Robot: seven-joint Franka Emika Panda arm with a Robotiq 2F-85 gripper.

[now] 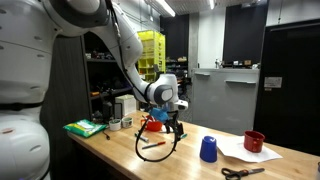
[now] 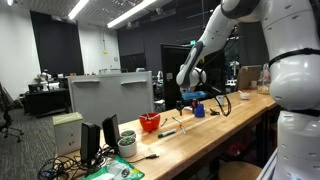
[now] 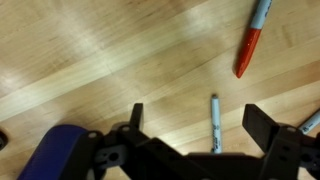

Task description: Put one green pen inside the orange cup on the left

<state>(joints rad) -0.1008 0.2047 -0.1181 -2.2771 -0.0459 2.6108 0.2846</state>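
Observation:
My gripper lowers over the thin teal-green pen next and closes across the pen's body, because the pen lies flat below, between the wide open fingers.
In the wrist view the green pen [image 3: 214, 125] lies flat on the wooden table, between the two fingers of my open gripper [image 3: 200, 125]. The fingers hang above it and are not closed on it. A red-orange pen [image 3: 252, 40] lies further off at the upper right. The orange cup [image 1: 151, 124] stands on the table just behind the gripper [image 1: 166, 126]. It also shows in an exterior view [image 2: 149, 122], apart from the gripper [image 2: 190, 104]. Pens lie on the table near the cup [image 2: 168, 132].
A blue cup [image 1: 208, 149], a darker red cup [image 1: 254, 141] on white paper and scissors [image 1: 243, 172] sit along the table. A green flat object [image 1: 85, 128] lies at the other end. A monitor [image 2: 110, 95] stands behind the table. A blue shape [image 3: 55, 155] fills the wrist view's lower left.

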